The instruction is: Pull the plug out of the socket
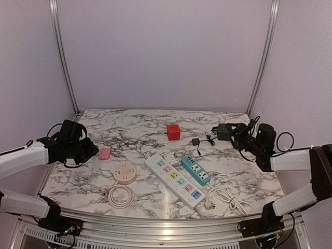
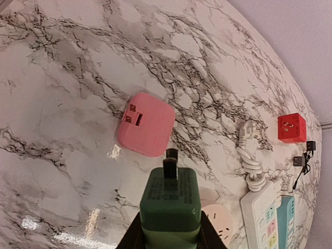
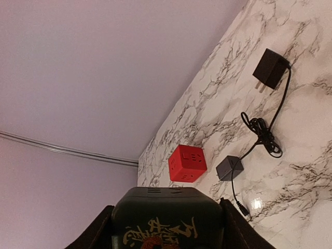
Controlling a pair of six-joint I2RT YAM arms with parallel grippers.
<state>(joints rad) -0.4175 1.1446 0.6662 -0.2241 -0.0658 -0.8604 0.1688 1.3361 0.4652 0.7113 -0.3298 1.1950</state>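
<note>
The left gripper lowers the green plug onto the bare marble [image 1: 94, 163] [image 2: 112, 179] beside the pink adapter next, then opens.
In the left wrist view, my left gripper [image 2: 170, 234] is shut on a green plug [image 2: 169, 199] whose two metal prongs point forward, free in the air above the marble table. In the top view this gripper [image 1: 88, 149] hovers at the left edge, beside a pink adapter [image 1: 105, 153]. My right gripper [image 3: 166, 231] is shut on a dark cube socket [image 3: 166, 218] with a gold print, slots on its top edge. The top view puts that gripper [image 1: 234, 134] and the socket [image 1: 224, 132] at the far right. Plug and socket are far apart.
A red cube socket [image 1: 174, 132] stands at the back middle. A white power strip [image 1: 174, 179] and a teal one [image 1: 195, 170] lie in the centre. A round socket [image 1: 123, 171] and coiled cable [image 1: 120, 196] sit front left. A black charger [image 3: 270, 67] with cord lies near the right arm.
</note>
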